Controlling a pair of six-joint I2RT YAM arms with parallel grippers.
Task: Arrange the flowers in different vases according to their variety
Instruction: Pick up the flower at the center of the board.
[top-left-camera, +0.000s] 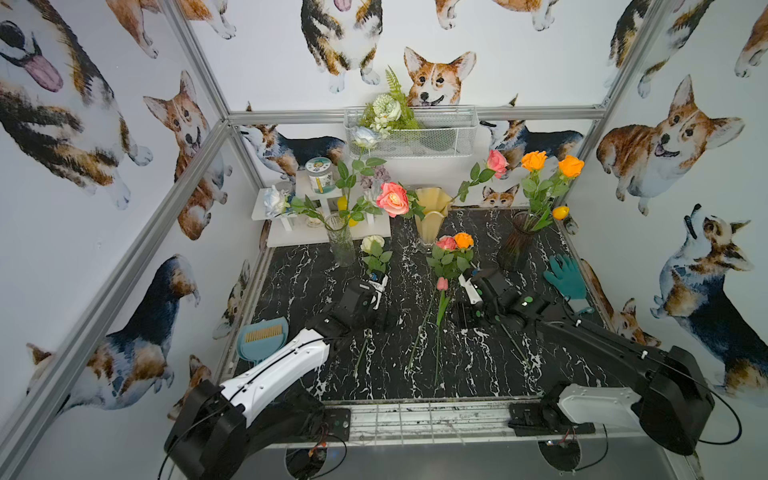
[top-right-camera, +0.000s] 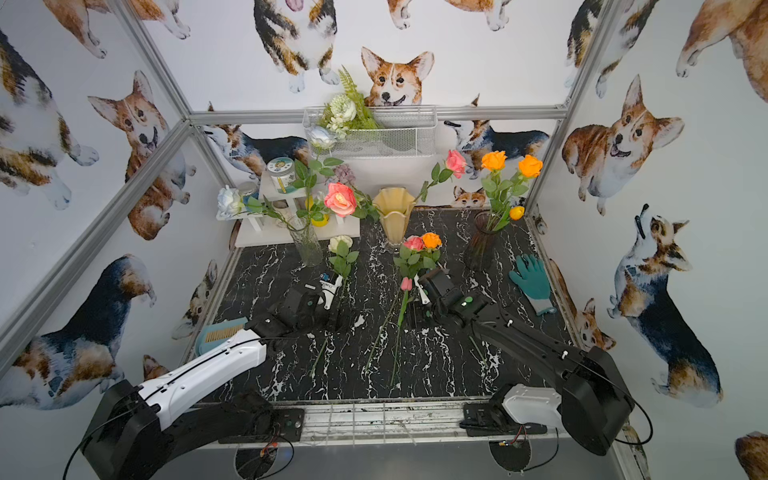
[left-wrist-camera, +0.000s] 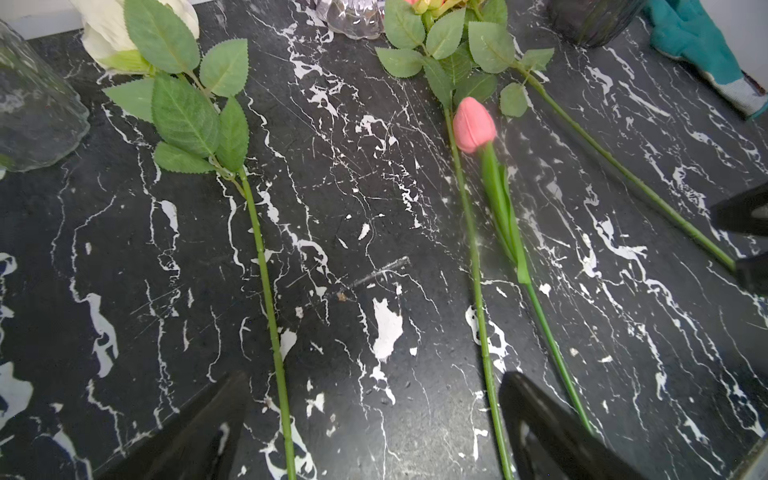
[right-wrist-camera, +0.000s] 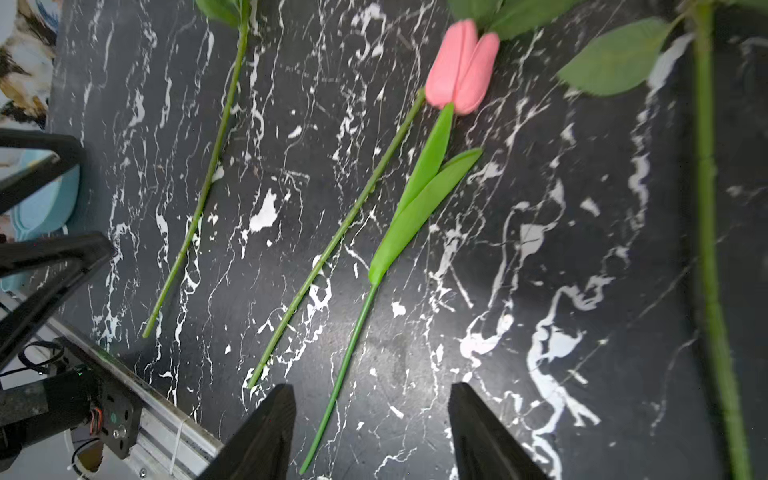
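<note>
Next I will lower my right gripper and shift it toward my left gripper onto the pink tulip's stem below the leaves, since that stem lies beneath it on that side.
Three vases stand at the back: a clear glass vase (top-left-camera: 341, 243) with white roses, a cream-yellow vase (top-left-camera: 432, 222) with pink roses, and a dark purple vase (top-left-camera: 516, 246) with orange roses and an orange tulip. Flat on the black marble lie a white rose (top-left-camera: 372, 244), a pink rose (top-left-camera: 446, 243), an orange rose (top-left-camera: 464, 240) and a pink tulip (top-left-camera: 442, 284). My left gripper (left-wrist-camera: 374, 415) hangs open over the white rose stem (left-wrist-camera: 266, 291) and pink rose stem (left-wrist-camera: 473, 270). Open too, my right gripper (right-wrist-camera: 374, 415) straddles the tulip stem's end (right-wrist-camera: 332, 407) without touching it.
A teal glove (top-left-camera: 567, 278) lies at the right beside the purple vase. At the left edge rests a blue dustpan with a brush (top-left-camera: 262, 336). A white shelf (top-left-camera: 328, 237) with jars and a wire basket (top-left-camera: 440, 137) holding a fern bouquet fill the back.
</note>
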